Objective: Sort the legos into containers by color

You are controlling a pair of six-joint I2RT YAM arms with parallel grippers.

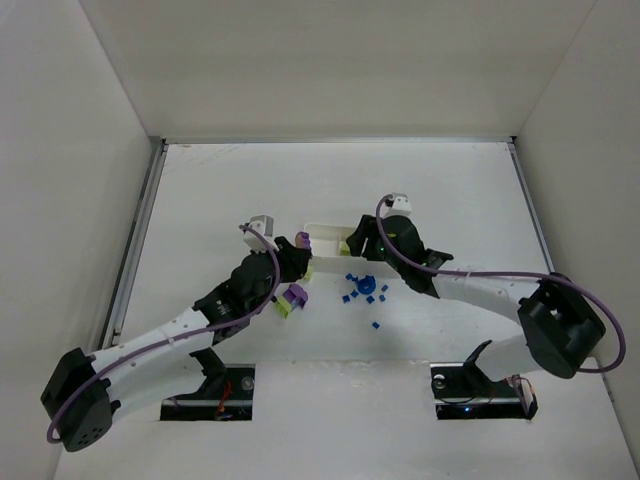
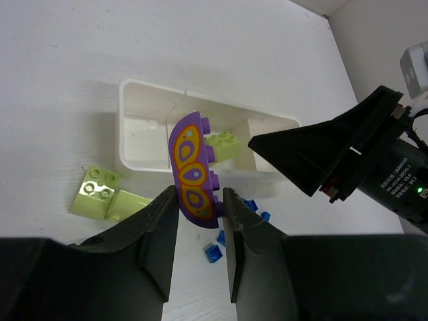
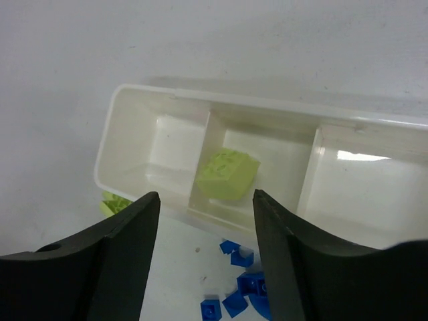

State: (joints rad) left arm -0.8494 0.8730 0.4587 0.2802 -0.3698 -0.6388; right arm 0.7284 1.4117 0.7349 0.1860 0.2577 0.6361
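My left gripper moves past the lime brick next and releases over the tray's empty end section, since that lies to the gripper's right in the top view.
My left gripper is shut on a purple block with an orange and yellow pattern and holds it above the near edge of the white three-compartment tray. In the top view the left gripper sits at the tray's left end. One lime brick lies in the middle compartment. My right gripper is open and empty over the tray's near wall, and shows in the top view. Several tiny blue cubes lie on the table in front of the tray.
Lime bricks lie on the table left of the tray, with a purple piece beside them in the top view. The two grippers are close together at the tray. White walls enclose the table.
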